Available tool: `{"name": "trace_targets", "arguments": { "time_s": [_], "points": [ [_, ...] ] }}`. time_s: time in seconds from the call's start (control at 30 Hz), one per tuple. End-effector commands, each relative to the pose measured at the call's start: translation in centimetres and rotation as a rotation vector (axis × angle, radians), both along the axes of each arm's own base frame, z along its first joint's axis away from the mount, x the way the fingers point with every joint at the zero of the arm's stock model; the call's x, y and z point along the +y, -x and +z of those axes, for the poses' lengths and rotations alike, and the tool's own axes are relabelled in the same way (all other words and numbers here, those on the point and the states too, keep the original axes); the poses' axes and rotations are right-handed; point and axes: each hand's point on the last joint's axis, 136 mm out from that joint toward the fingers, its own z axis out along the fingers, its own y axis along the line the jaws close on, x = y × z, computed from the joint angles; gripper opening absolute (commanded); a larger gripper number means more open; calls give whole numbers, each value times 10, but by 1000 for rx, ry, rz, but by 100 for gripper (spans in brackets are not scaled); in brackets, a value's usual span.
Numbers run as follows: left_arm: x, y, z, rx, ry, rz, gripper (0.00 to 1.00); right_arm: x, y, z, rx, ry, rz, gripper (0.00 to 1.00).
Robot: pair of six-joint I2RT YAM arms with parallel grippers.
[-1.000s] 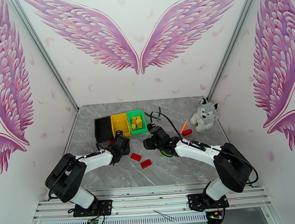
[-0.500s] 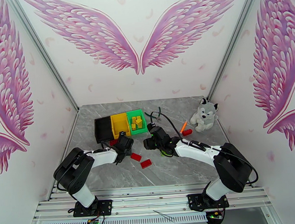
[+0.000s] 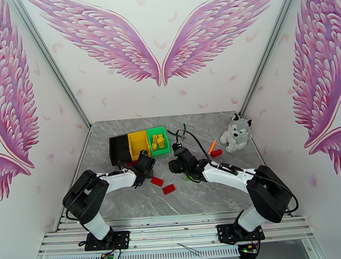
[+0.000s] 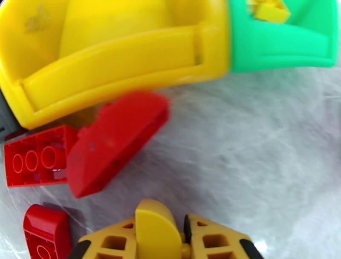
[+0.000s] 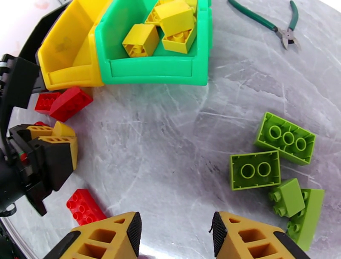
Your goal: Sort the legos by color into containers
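Note:
The green bin (image 3: 157, 140) with other yellow bricks is outward of my left gripper, so my left gripper will next lift up, move outward over the bin and release the small yellow brick.
The black bin (image 3: 119, 150), yellow bin (image 3: 139, 145) and green bin (image 3: 157, 140) stand side by side. Several yellow bricks (image 5: 170, 25) lie in the green bin (image 5: 153, 68). My left gripper (image 4: 164, 219) is shut on a small yellow brick (image 4: 155, 228), just in front of the yellow bin (image 4: 111, 72). Red bricks (image 4: 115, 140) lie against that bin's front. My right gripper (image 5: 174, 238) hangs open over bare table, nothing between its fingers. Several lime green bricks (image 5: 255, 169) lie to its right. Two red bricks (image 3: 157, 181) rest between the arms.
Green-handled pliers (image 5: 264, 21) lie to the right of the green bin. An orange stick (image 3: 212, 146), another red brick (image 3: 216, 153) and a plush husky (image 3: 236, 132) sit at the right. My left gripper (image 5: 55, 136) is close to the right gripper's left side.
My left gripper has moved right and toward the yellow bin's front, its elbow swinging in. The right gripper has shifted only slightly.

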Motion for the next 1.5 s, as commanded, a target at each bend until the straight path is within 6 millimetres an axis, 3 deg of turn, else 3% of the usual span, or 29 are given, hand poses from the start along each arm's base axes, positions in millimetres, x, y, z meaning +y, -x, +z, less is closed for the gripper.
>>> {"name": "trace_targets", "arguments": {
  "time_s": [0.0, 0.23, 0.43, 0.73, 0.8, 0.83, 0.93, 1.0, 1.3, 1.47],
  "points": [
    [-25, -16, 51, -83, 91, -73, 18, -12, -4, 5, -9, -13, -53, 50],
    [-48, -61, 98, -191, 115, -115, 19, -19, -5, 9, -13, -28, -78, 50],
    [-64, -121, 122, -257, 109, -107, 20, -28, -1, 20, -32, -24, -97, 51],
    [-54, -197, 102, -252, 111, -36, 24, -52, 9, 34, -77, -6, -147, 53],
    [-55, -206, 100, -244, 115, -39, 33, -56, 10, 36, -82, -3, -156, 54],
    [-56, -209, 101, -245, 119, -42, 44, -58, 11, 35, -81, 1, -160, 55],
    [-62, -207, 113, -267, 141, -66, 65, -61, 10, 33, -79, 9, -172, 58],
    [-64, -201, 123, -285, 145, -76, 70, -60, 8, 30, -73, 10, -173, 59],
    [-55, -153, 171, -379, 155, -92, 75, -43, 1, 17, -27, 0, -134, 60],
    [-38, -120, 179, -398, 141, -81, 78, -32, 0, 7, 2, -17, -102, 60]
  ]
}}
